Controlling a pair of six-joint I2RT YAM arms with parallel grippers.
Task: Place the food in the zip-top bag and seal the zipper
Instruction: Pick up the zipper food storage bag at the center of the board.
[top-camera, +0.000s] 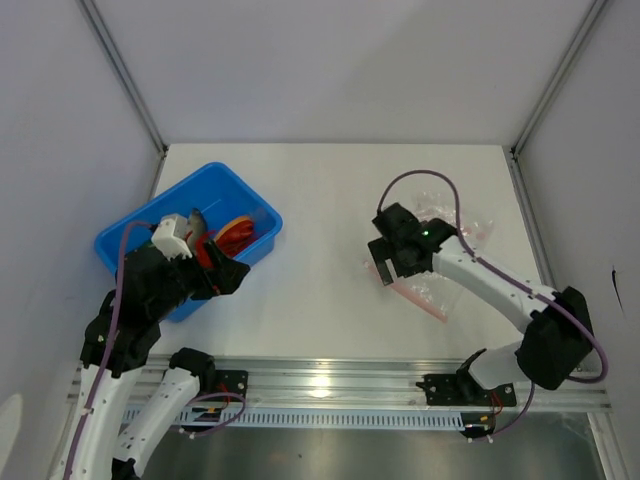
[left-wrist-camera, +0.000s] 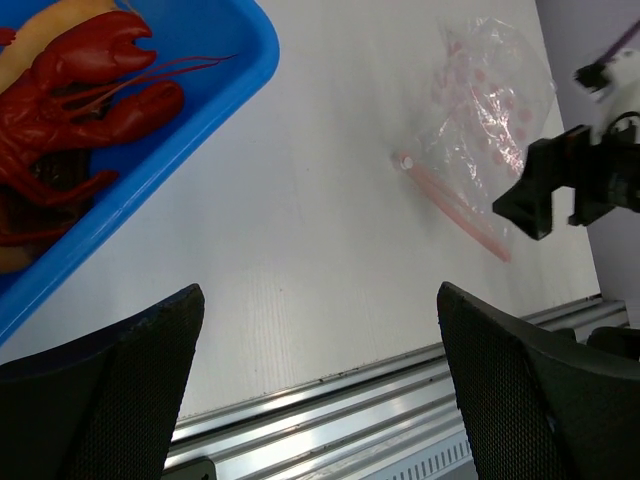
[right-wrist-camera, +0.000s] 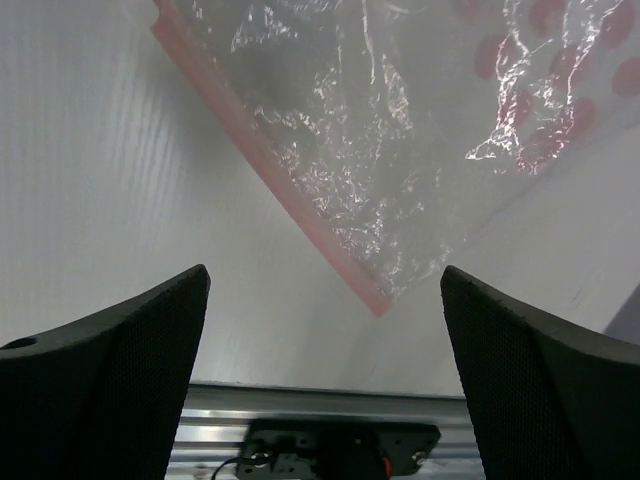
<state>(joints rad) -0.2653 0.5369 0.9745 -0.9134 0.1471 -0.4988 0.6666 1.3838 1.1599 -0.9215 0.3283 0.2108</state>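
Note:
My right gripper is open above the bag (top-camera: 470, 228), which lies flat with its pink zipper strip (top-camera: 412, 295) below my fingers, so I will lower it onto that zipper strip between its ends and close.
The food lies in the blue bin (top-camera: 150, 235): red and orange pieces (top-camera: 235, 232) and a grey piece (top-camera: 194, 220). In the left wrist view a red lobster-like toy (left-wrist-camera: 80, 100) shows in the bin. The clear zip-top bag (top-camera: 470, 228) lies flat on the table at the right and looks empty. It also shows in both wrist views (left-wrist-camera: 490, 90) (right-wrist-camera: 400, 130). Its pink zipper (top-camera: 422, 300) (left-wrist-camera: 455, 205) (right-wrist-camera: 270, 170) runs along its near-left edge. My left gripper (top-camera: 228, 272) (left-wrist-camera: 320, 400) is open and empty by the bin's near right side. My right gripper (top-camera: 382, 265) (right-wrist-camera: 325, 380) is open and empty above the bag's zipper edge.
The blue bin (left-wrist-camera: 200, 110) stands at the table's left. An aluminium rail (top-camera: 330, 385) runs along the near table edge. Grey walls and frame posts close in the back and sides.

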